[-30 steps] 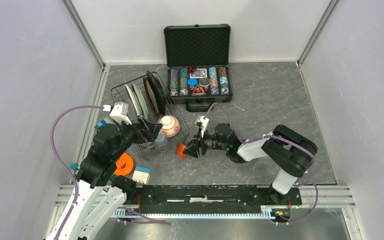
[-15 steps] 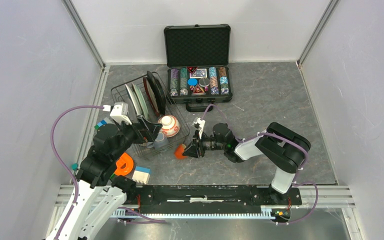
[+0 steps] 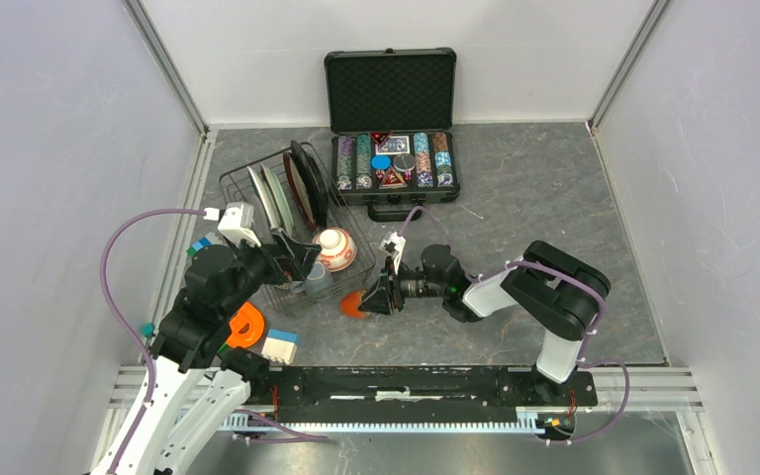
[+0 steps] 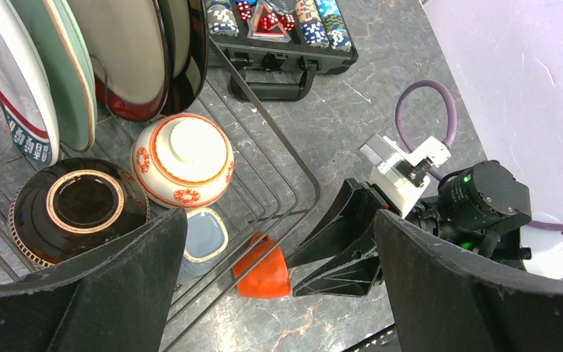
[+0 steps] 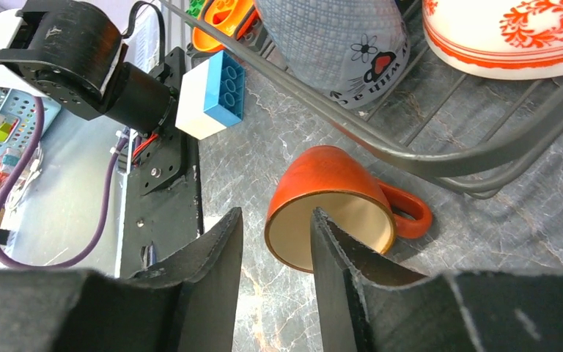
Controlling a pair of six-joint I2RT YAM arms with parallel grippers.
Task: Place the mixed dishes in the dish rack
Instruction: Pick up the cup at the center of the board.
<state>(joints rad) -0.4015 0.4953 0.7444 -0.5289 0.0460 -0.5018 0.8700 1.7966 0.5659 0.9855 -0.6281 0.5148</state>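
Note:
My right gripper needs to stay at the cup's opening and close its fingers on the cup's rim opposite the handle, because that part of the cup's rim is already between them.
An orange cup lies on its side on the table just outside the dish rack, mouth toward my right gripper. That gripper is open, its tips at the cup's rim, with the rim's left wall between the fingers and a gap showing. From above, the right gripper sits just right of the cup. My left gripper hangs wide open over the rack's near corner. In the rack stand several plates, beside an overturned red-patterned bowl, a dark bowl and a grey-blue cup.
An open black poker-chip case stands behind the rack. An orange ring toy and a white-and-blue block lie near the left arm's base. The rack's wire rim runs just above the orange cup.
My right gripper has moved a little at the orange cup with its jaws opening wider, and the cup has shifted slightly. The left arm has not moved.

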